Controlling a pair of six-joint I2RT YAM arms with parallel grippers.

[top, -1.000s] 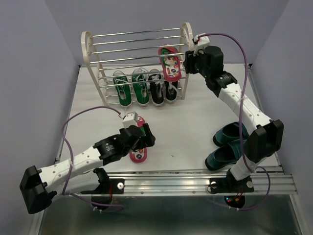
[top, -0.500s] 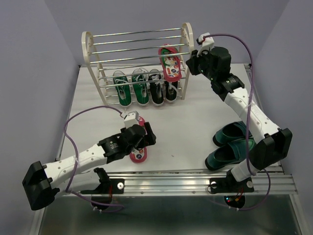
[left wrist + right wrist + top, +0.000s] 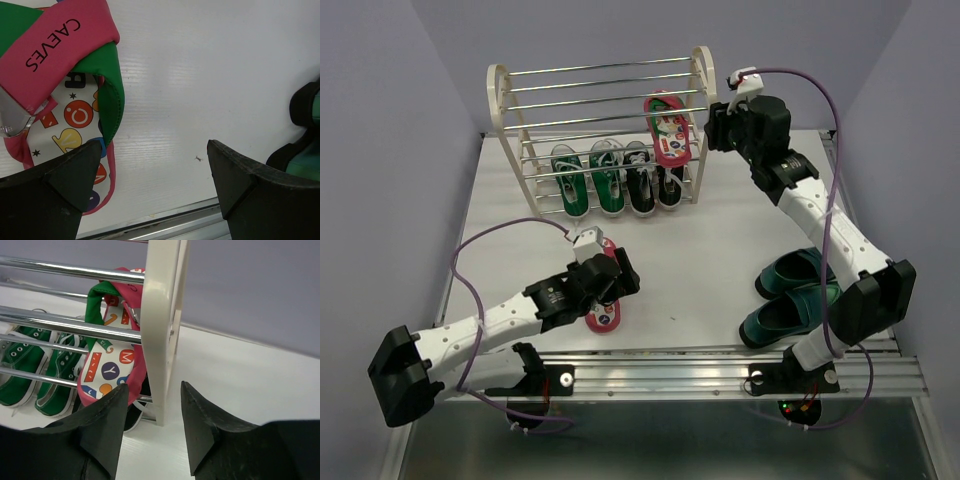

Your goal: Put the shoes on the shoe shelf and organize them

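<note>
I should next lower my left gripper toward the left in its wrist view onto the green strap's edge [image 3: 114,114] below it, because that edge arches off the flip-flop's sole.
The shoe shelf [image 3: 510,110] stands at the back, with green sneakers [image 3: 588,182] and black sneakers [image 3: 655,186] on its low bars. One red-pink flip-flop [image 3: 667,128] leans on a higher tier. Its mate [image 3: 604,312] lies on the table under my left gripper [image 3: 618,280]. In the left wrist view that flip-flop [image 3: 75,75] sits left of my wide open, empty left gripper [image 3: 155,167]. My right gripper [image 3: 152,410] is open and empty beside the shelf's cream side frame [image 3: 161,315], close to the shelved flip-flop [image 3: 107,360]. Teal loafers [image 3: 790,295] rest at the front right.
A metal rail [image 3: 720,372] runs along the table's near edge, just beyond my left fingers. Both loafers [image 3: 305,145] show at the right of the left wrist view. Purple cables loop over both arms. Grey walls close in the back and sides.
My right gripper has drawn back to the right, away from the shelf's end and the shelved flip-flop. My left gripper has shifted slightly along the flip-flop on the table.
</note>
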